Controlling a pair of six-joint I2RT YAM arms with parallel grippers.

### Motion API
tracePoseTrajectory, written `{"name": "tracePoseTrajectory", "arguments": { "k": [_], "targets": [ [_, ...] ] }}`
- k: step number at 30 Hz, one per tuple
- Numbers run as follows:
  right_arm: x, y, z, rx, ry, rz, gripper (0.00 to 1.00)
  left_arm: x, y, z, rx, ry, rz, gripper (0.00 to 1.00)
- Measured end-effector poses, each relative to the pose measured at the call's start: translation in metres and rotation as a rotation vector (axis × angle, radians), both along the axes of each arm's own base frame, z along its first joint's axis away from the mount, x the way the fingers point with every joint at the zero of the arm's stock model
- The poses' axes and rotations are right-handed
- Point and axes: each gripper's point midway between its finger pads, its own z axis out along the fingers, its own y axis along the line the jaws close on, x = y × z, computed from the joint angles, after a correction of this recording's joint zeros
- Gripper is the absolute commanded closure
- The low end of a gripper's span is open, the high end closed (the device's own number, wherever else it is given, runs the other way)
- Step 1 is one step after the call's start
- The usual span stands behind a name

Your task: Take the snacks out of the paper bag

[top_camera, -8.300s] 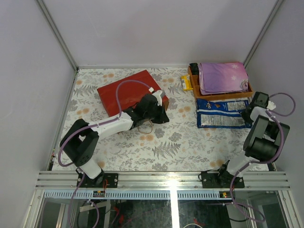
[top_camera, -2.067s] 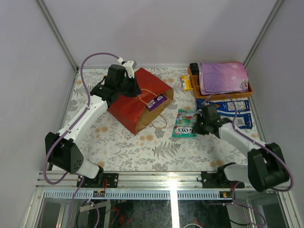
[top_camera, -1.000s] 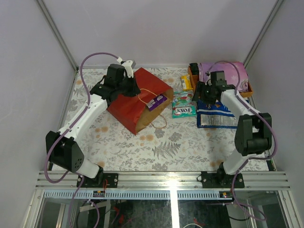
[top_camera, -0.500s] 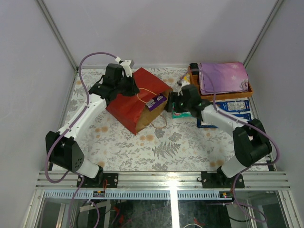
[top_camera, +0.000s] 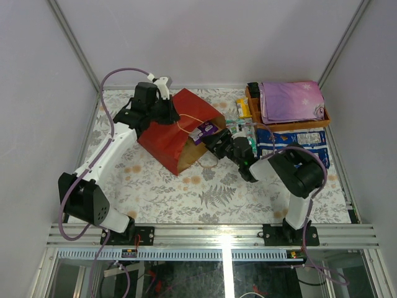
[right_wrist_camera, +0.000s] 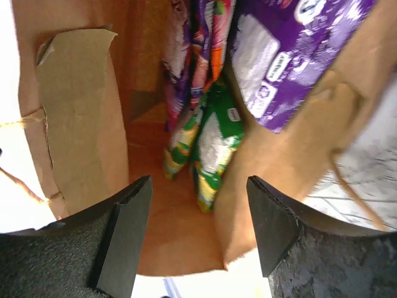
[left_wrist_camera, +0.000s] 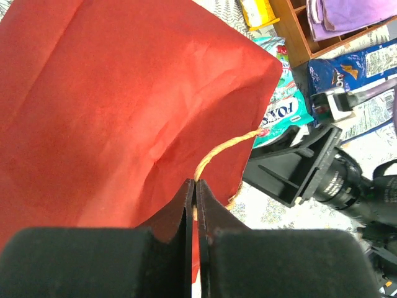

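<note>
My right gripper moves to the left in the top view onto the lower edge of the purple FOX'S packet next. That packet pokes out of the bag's opening.
The red paper bag (top_camera: 164, 138) lies tilted on the table with its mouth facing right. My left gripper (top_camera: 169, 114) is shut on its thin rope handle (left_wrist_camera: 218, 149), pinched at the fingertips (left_wrist_camera: 196, 184). My right gripper (top_camera: 209, 141) is open at the bag's mouth with nothing between its fingers (right_wrist_camera: 131, 231). Inside the brown interior (right_wrist_camera: 80, 112) I see a purple packet (right_wrist_camera: 290, 57), green packets (right_wrist_camera: 214, 148) and more behind them. The purple packet (top_camera: 205, 131) pokes out of the mouth. A teal FOX'S packet (left_wrist_camera: 282, 112) lies on the table beside the bag.
One blue-and-white pack lies at the right in front of a wooden tray (top_camera: 291, 125) holding a purple cloth (top_camera: 291, 99). A yellow packet (top_camera: 242, 108) lies left of the tray. Side walls enclose the flowered table (top_camera: 186, 198).
My right arm has swung left from the tray side to the bag's mouth, leaving the teal packet on the table. The left gripper still holds the handle.
</note>
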Motion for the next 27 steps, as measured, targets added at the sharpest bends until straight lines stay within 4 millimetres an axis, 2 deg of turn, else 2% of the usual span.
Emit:
{"name": "tracePoseTrajectory", "arguments": {
  "k": [4, 8, 13, 17, 27],
  "targets": [
    [0.007, 0.027, 0.006, 0.155, 0.036, -0.03, 0.3, 0.0, 0.003, 0.004, -0.007, -0.007, 0.004, 1.0],
    [0.005, 0.041, -0.001, 0.231, 0.115, -0.069, 0.3, 0.0, 0.005, 0.006, -0.012, -0.011, 0.005, 1.0],
    [0.008, 0.038, -0.01, 0.27, 0.19, -0.155, 0.3, 0.001, 0.006, 0.007, -0.021, -0.011, 0.006, 1.0],
    [0.012, 0.032, -0.025, 0.247, 0.247, -0.211, 0.3, 0.002, 0.008, 0.007, -0.027, -0.008, 0.009, 1.0],
    [0.028, 0.036, -0.055, 0.208, 0.33, -0.284, 0.29, 0.001, 0.012, 0.012, -0.038, -0.018, 0.016, 1.0]
  ]
}}
